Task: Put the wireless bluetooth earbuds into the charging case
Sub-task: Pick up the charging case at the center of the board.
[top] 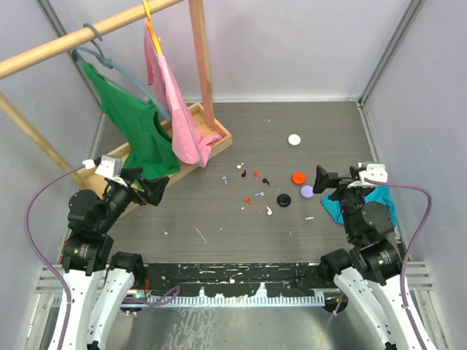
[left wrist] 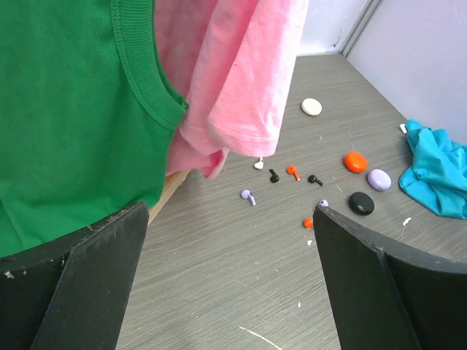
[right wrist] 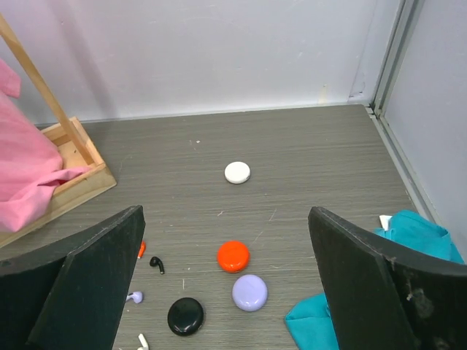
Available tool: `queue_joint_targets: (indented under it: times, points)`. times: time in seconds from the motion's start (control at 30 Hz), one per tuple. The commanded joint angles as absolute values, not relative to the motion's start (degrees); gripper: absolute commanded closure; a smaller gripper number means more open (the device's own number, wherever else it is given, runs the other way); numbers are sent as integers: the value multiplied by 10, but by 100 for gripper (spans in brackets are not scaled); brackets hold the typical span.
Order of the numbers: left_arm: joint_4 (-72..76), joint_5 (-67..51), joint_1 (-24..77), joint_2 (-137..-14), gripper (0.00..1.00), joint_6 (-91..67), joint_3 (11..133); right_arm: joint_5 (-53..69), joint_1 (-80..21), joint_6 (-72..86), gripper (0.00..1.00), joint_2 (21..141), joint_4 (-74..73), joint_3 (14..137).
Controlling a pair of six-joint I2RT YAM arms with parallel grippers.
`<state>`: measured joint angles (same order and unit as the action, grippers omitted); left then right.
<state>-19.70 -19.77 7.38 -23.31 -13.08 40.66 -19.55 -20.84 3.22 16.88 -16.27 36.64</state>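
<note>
I will next bring my right gripper down around the rim of the black case (top: 284,199) (right wrist: 185,316), because the case is below it and to its left in the top view.
Several tiny earbuds lie scattered mid-table: two white ones, two black ones, two red ones and two lilac ones. Closed round charging cases lie to their right: white (top: 294,139), red (right wrist: 233,256), lilac (right wrist: 249,292) and black (right wrist: 185,316). My left gripper (top: 157,189) hovers open left of the earbuds, nothing between its fingers (left wrist: 109,255). My right gripper (top: 321,180) hovers open just right of the lilac case (top: 307,192), also holding nothing.
A wooden clothes rack (top: 211,135) stands at the back left, with a green shirt (left wrist: 66,109) and a pink shirt (left wrist: 241,80) hanging close to my left gripper. A teal cloth (top: 383,200) lies under my right arm. Grey walls enclose the table.
</note>
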Motion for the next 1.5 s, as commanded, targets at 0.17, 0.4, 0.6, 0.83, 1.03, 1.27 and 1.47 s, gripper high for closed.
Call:
queue_joint_targets:
  times: [0.17, 0.4, 0.6, 0.83, 1.03, 1.27, 1.47]
  points:
    - [-126, -263, 74, -230, 2, -192, 409, -158, -211, 78, 0, 191, -137, 386]
    - [-129, -287, 84, -251, 2, -273, 391, -153, -212, 197, 0, 202, -143, 358]
    - [-152, -298, 104, -281, 2, -348, 372, -91, -211, 212, 0, 208, -133, 316]
    - [-152, -319, 136, -322, 2, -411, 333, -15, -212, 231, 0, 362, -177, 337]
    - [-146, -255, 211, -320, 0, -432, 290, -5, -212, 250, 0, 457, -183, 332]
    - [-111, -191, 280, -358, 1, -440, 258, -26, -220, 242, 4, 572, -183, 345]
    - [-67, -173, 316, -415, 1, -432, 258, -23, -224, 206, 4, 675, -183, 394]
